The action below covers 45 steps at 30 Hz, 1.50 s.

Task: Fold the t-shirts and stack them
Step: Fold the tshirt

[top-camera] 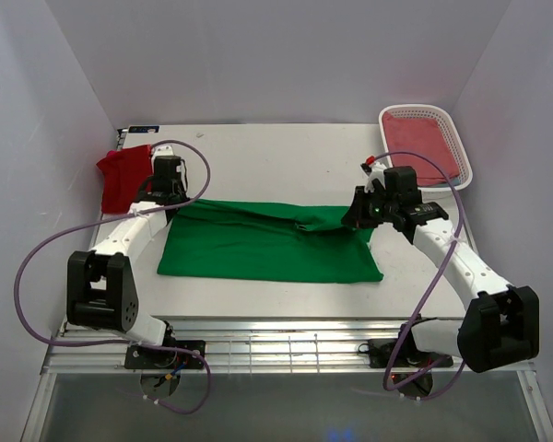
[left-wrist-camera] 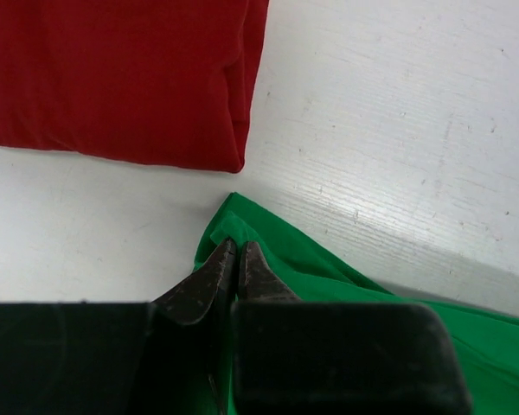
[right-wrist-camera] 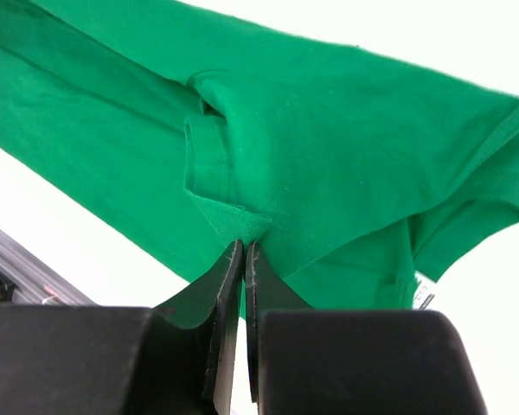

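Note:
My left gripper moves back and down next and releases the pinched corner onto the t-shirt's flat near part, since this lies below, toward my base.
The bright green t-shirt (top-camera: 267, 244) lies spread across the middle of the table, its far edge lifted. My left gripper (top-camera: 173, 197) is shut on the green t-shirt's far left corner (left-wrist-camera: 233, 226), its fingertips (left-wrist-camera: 218, 264) pinching the cloth. My right gripper (top-camera: 361, 216) is shut on the shirt's far right part, pinching a fold of green cloth (right-wrist-camera: 242, 220) and holding it above the table. The deep red t-shirt (top-camera: 122, 177) lies folded at the far left, and in the left wrist view (left-wrist-camera: 121, 78) it is just beyond the green corner.
A white basket (top-camera: 447, 118) with red cloth (top-camera: 422, 145) inside stands at the far right corner. White walls enclose the table on three sides. A metal rail (top-camera: 286, 345) runs along the near edge between the arm bases.

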{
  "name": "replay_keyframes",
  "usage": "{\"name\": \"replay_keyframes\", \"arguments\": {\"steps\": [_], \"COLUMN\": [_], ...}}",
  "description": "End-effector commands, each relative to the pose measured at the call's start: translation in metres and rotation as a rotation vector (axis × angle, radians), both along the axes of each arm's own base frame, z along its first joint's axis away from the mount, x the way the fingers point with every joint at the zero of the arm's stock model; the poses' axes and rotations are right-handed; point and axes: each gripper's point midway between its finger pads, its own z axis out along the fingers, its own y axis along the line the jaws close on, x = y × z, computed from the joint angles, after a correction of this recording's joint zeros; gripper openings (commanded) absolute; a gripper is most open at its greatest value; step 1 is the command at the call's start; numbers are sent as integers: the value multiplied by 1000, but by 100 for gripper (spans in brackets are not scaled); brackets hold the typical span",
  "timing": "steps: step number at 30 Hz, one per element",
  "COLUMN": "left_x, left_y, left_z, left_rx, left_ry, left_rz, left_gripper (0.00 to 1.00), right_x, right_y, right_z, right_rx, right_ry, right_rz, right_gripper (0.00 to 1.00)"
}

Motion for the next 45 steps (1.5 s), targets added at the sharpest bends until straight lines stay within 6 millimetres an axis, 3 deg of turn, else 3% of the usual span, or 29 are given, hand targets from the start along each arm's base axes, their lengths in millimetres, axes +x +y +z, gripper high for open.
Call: {"name": "replay_keyframes", "arguments": {"steps": [1, 7, 14, 18, 28, 33, 36, 37, 38, 40, 41, 45], "left_x": [-12, -32, -43, -53, -72, -83, -89, -90, -91, -91, -90, -75], "left_y": [5, 7, 13, 15, 15, 18, 20, 20, 20, 22, 22, 24], "left_z": [17, 2, 13, 5, -50, -71, -81, -83, -84, -83, -79, -49], "left_rx": [-4, -1, 8, 11, 13, 29, 37, 38, 40, 42, 41, 26], "left_ry": [-46, 13, -32, -10, 191, 292, 341, 347, 355, 349, 337, 231], "left_rz": [17, 21, 42, 53, 67, 98, 110, 111, 116, 132, 138, 163], "left_gripper": [0, 0, 0, 0, 2, 4, 16, 20, 28, 41, 55, 65], "right_x": [-17, -40, -56, -67, -88, -95, -98, -100, -100, -96, -90, -55], "right_y": [-3, -10, -20, -23, -34, -44, -45, -45, -46, -47, -49, -46], "right_z": [-6, -19, -22, -28, -66, -74, -72, -72, -73, -68, -64, -37], "right_rx": [0, -11, -37, -37, -88, -131, -133, -137, -145, -158, -170, -174], "right_ry": [32, 58, 53, 71, 165, 198, 212, 222, 237, 225, 204, 106], "right_rz": [-11, -16, -33, -36, -50, -92, -95, -95, -96, -98, -110, -130], "right_gripper": [8, 8, 8, 8, 8, 8, 10, 15, 28, 32, 34, 38]}}
